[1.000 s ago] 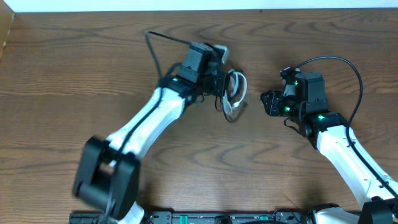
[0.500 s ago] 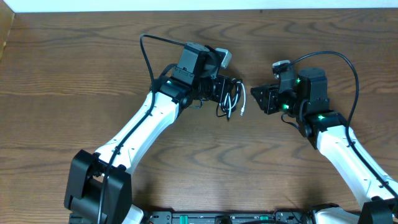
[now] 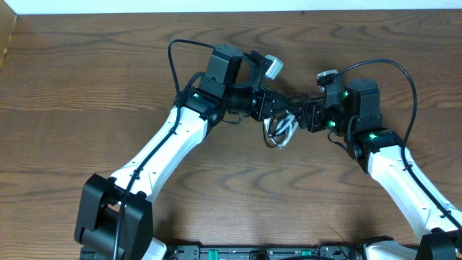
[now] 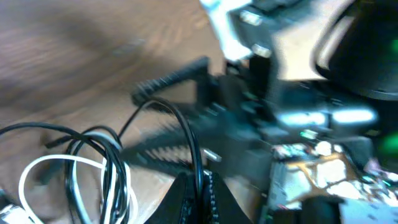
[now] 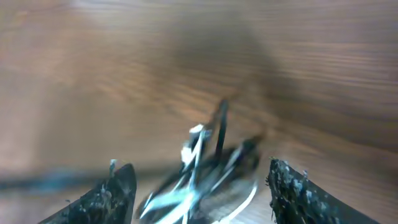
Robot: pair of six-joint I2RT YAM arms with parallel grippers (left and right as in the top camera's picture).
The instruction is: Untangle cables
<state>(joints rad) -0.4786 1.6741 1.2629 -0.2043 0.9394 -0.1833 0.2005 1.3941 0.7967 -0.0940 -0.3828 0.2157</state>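
Observation:
The left gripper stays nearly still above the tangled bundle (image 4: pixel 111 171) next and spreads its fingers to release the black cable (image 4: pixel 194 158), since the bundle hangs over bare tabletop.
A tangled bundle of a thin black cable and a thin white cable (image 3: pixel 279 131) hangs between the two grippers at the table's middle. My left gripper (image 3: pixel 278 108) is shut on the black cable (image 4: pixel 194 158), which runs up between its closed fingers (image 4: pixel 200 196); the white cable (image 4: pixel 31 177) loops beside it at lower left. My right gripper (image 3: pixel 303 114) is open, its fingers (image 5: pixel 199 193) spread wide just short of the blurred bundle (image 5: pixel 202 177). The two grippers nearly meet in the overhead view.
The wooden table (image 3: pixel 86 87) runs under everything. The right arm's thick black wire (image 3: pixel 404 79) arcs over its wrist. The right gripper's body fills the upper right of the left wrist view (image 4: pixel 311 106).
The left gripper has carried the cable bundle to the right, and the right gripper has moved left toward it. The bundle now hangs higher, between them.

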